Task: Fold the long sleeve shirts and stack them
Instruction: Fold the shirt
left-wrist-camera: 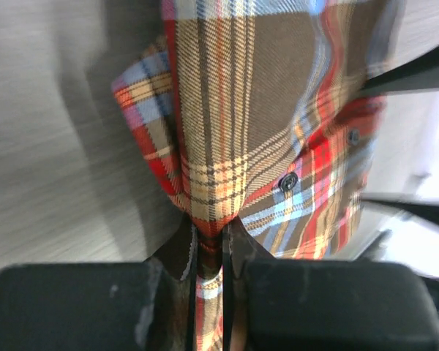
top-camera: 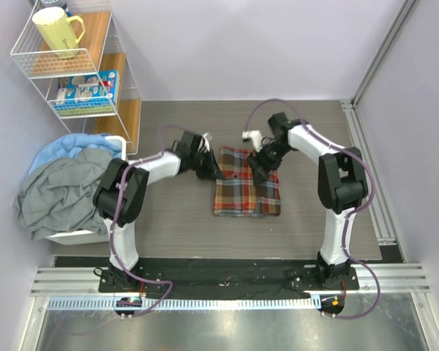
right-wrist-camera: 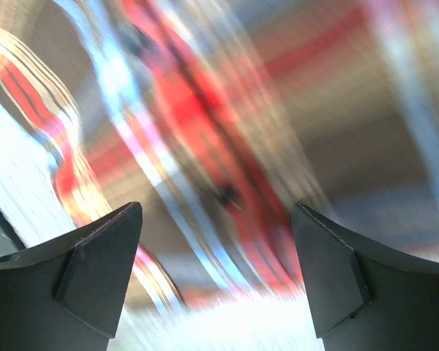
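My left gripper is pinching the folded shirt's left edge, so next it must rise toward the wire shelf, then come back down over the table's middle and let go.
The long sleeve shirt (top-camera: 245,194) is a red, brown and yellow plaid bundle, folded into a rough rectangle in the middle of the table. At the shirt's upper left edge, my left gripper (top-camera: 214,170) has pinched a fold. In the left wrist view this gripper (left-wrist-camera: 211,245) is shut on a bunched corner of the plaid shirt (left-wrist-camera: 241,110), which rises between the fingers. My right gripper (top-camera: 260,170) hovers over the shirt's upper right part. In the blurred right wrist view that gripper (right-wrist-camera: 218,270) is open, with the plaid shirt (right-wrist-camera: 219,131) close beneath it and nothing between the fingers.
A white bin (top-camera: 73,236) at the left holds a heap of grey and blue clothes (top-camera: 62,186). Behind it stands a wire shelf (top-camera: 95,73) with a yellow mug (top-camera: 57,31). An aluminium frame rail (top-camera: 366,146) runs along the table's right side.
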Available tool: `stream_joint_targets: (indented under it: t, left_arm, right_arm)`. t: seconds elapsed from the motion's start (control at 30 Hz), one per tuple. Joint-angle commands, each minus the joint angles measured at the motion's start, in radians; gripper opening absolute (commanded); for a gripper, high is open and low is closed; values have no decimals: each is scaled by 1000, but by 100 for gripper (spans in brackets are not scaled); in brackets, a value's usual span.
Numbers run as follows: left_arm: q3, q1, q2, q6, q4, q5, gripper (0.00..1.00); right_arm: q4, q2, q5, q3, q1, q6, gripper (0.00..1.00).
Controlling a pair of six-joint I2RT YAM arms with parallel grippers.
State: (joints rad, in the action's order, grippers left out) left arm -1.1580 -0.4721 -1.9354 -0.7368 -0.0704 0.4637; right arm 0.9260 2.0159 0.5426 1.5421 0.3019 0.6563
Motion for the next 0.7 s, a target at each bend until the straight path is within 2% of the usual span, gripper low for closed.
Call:
stream_joint_targets:
  t: [0.0,0.07,0.13,0.17,0.23,0.27,0.3,0.43,0.5,0.57,0.67]
  left_arm:
    - [-291,59,-77,469,-668,-120,0]
    - [-432,64,-108,563,-817,-208,0]
    - [-515,70,-134,664,-877,-261,0]
    - [-566,76,-143,692,-940,-343,0]
    - [-747,76,-186,788,-995,-449,0]
    - [-817,76,-198,831,-1043,-555,0]
    - [-977,76,-217,867,-1063,-606,0]
    - [-1291,69,-277,1065,-1103,-793,0]
    - [-1287,41,-240,1204,-1013,-899,0]
    - [-1147,-8,-147,1334,-850,-953,0]
    - [-914,-98,-48,1454,-697,-1027,0]
  right_arm:
    - [-6,-6,110,59,-147,-236,89]
    - [-6,-8,151,53,-225,-283,89]
    - [-6,-14,200,36,-288,-331,89]
    - [-7,-20,207,29,-315,-342,89]
    - [-10,-31,224,10,-342,-356,89]
    - [-13,-39,226,4,-357,-360,89]
    - [-16,-58,230,-13,-362,-366,89]
    - [-47,-100,241,-51,-366,-380,89]
    - [-50,-108,249,-63,-366,-386,89]
    - [-58,-114,252,-73,-366,-395,89]
    - [-69,-115,258,-83,-369,-406,89]
